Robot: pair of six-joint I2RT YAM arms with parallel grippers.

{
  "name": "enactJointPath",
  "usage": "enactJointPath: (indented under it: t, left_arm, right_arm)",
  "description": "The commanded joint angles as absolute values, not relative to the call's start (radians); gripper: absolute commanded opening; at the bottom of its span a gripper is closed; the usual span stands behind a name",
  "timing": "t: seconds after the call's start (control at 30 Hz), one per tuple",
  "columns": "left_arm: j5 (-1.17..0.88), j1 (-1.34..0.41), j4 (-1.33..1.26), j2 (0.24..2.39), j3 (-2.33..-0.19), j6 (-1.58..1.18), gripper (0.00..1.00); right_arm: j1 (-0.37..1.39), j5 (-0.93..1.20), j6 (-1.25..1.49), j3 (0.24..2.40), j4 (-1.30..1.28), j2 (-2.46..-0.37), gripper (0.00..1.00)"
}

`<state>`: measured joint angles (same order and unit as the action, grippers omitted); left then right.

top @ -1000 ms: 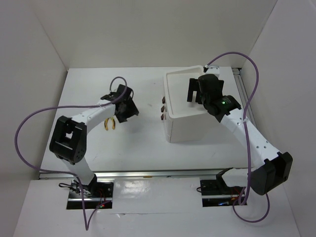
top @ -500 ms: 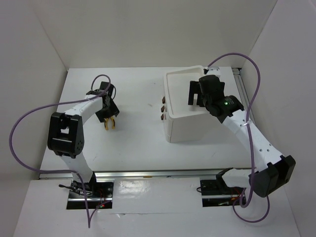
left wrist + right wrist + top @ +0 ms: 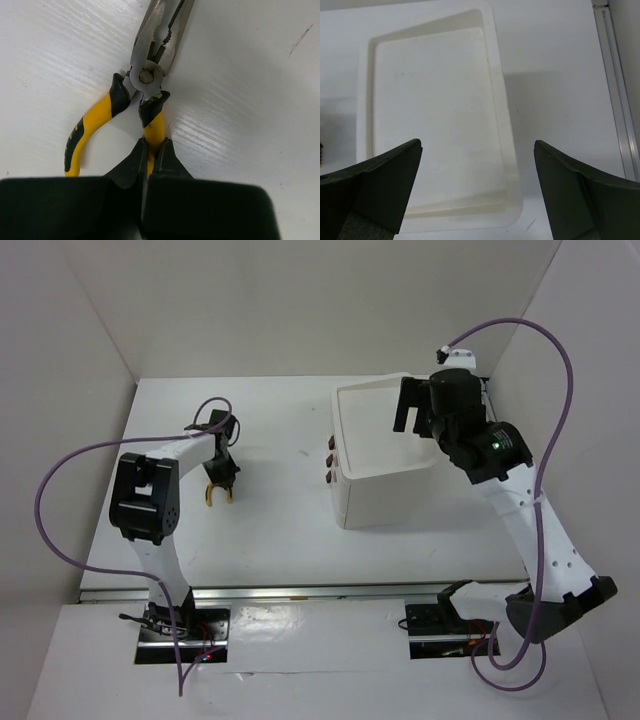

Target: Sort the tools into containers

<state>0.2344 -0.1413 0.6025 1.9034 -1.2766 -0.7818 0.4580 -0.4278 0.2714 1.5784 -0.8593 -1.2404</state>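
Observation:
The shallow top tray (image 3: 378,428) stands empty, so next I should raise my left gripper, carry the pliers to the right in the top view and release them onto it.
The yellow-and-black-handled pliers (image 3: 146,76) lie flat on the white table, steel nose pointing away from the left wrist camera. My left gripper (image 3: 151,150) is shut on the right-hand yellow handle; the other handle splays out to the left. From above, the yellow handles (image 3: 207,500) show just below the left gripper (image 3: 219,480). The white container unit (image 3: 385,490) stands right of centre, with dark knobs (image 3: 329,455) on its left face. My right gripper (image 3: 477,145) hangs open and holds nothing above its shallow top tray (image 3: 435,100). No other tools show.
A metal rail (image 3: 615,90) runs along the table's right edge behind the container. White walls enclose the table at the left, back and right. Purple cables loop off both arms.
The left gripper swung left and down over the pliers and shut on one handle. The right arm lifted and drew back to the right, its gripper still open above the tray.

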Motion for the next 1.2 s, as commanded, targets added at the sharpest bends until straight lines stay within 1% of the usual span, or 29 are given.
enactJointPath:
  t: [0.0, 0.03, 0.13, 0.17, 0.2, 0.33, 0.37, 0.43, 0.5, 0.57, 0.7, 0.77, 0.8, 0.93, 1.17]
  left_arm:
    - [0.221, -0.155, 0.679, 1.973, -1.295, -0.769, 0.00]
    - [0.239, -0.166, 0.701, 1.962, -1.310, -0.769, 0.00]
    - [0.279, -0.189, 0.736, 1.821, -1.347, -0.758, 0.00]
    - [0.291, -0.202, 0.726, 1.766, -1.368, -0.746, 0.00]
    - [0.291, -0.240, 0.704, 1.662, -1.385, -0.736, 0.00]
    - [0.183, -0.362, 0.657, 1.508, -1.541, -0.625, 0.00]
    - [0.105, -0.383, 0.657, 1.497, -1.622, -0.609, 0.00]
    - [0.030, -0.448, 0.640, 1.485, -1.693, -0.588, 0.00]
    - [-0.084, -0.503, 0.630, 1.499, -1.793, -0.588, 0.00]
    - [-0.139, -0.538, 0.585, 1.526, -1.833, -0.588, 0.00]
    - [-0.221, -0.620, 0.535, 1.606, -1.871, -0.588, 0.00]
    - [-0.258, -0.667, 0.458, 1.652, -1.871, -0.588, 0.00]
    - [-0.271, -0.667, 0.457, 1.652, -1.871, -0.588, 0.00]
    - [-0.281, -0.715, 0.385, 1.715, -1.882, -0.606, 0.00]
    - [-0.262, -0.715, 0.353, 1.792, -1.893, -0.630, 0.00]
  right_arm:
    - [0.468, -0.456, 0.255, 1.673, -0.920, -1.224, 1.00]
    - [0.468, -0.456, 0.244, 1.689, -0.934, -1.224, 1.00]
    - [0.468, -0.468, 0.235, 1.726, -0.959, -1.224, 1.00]
    - [0.468, -0.478, 0.235, 1.735, -0.959, -1.224, 1.00]
    - [0.468, -0.479, 0.235, 1.726, -0.959, -1.203, 1.00]
    - [0.468, -0.479, 0.224, 1.664, -0.936, -1.157, 1.00]
    - [0.468, -0.491, 0.224, 1.652, -0.936, -1.157, 1.00]
    - [0.468, -0.491, 0.224, 1.652, -0.936, -1.157, 1.00]
    - [0.468, -0.491, 0.224, 1.631, -0.945, -1.147, 1.00]
    - [0.468, -0.491, 0.224, 1.631, -0.945, -1.138, 1.00]
    - [0.468, -0.500, 0.224, 1.621, -0.945, -1.138, 1.00]
    - [0.468, -0.500, 0.224, 1.612, -0.945, -1.138, 1.00]
    - [0.468, -0.500, 0.224, 1.612, -0.945, -1.138, 1.00]
    - [0.468, -0.500, 0.215, 1.612, -0.945, -1.138, 1.00]
    - [0.468, -0.529, 0.215, 1.621, -0.945, -1.120, 1.00]
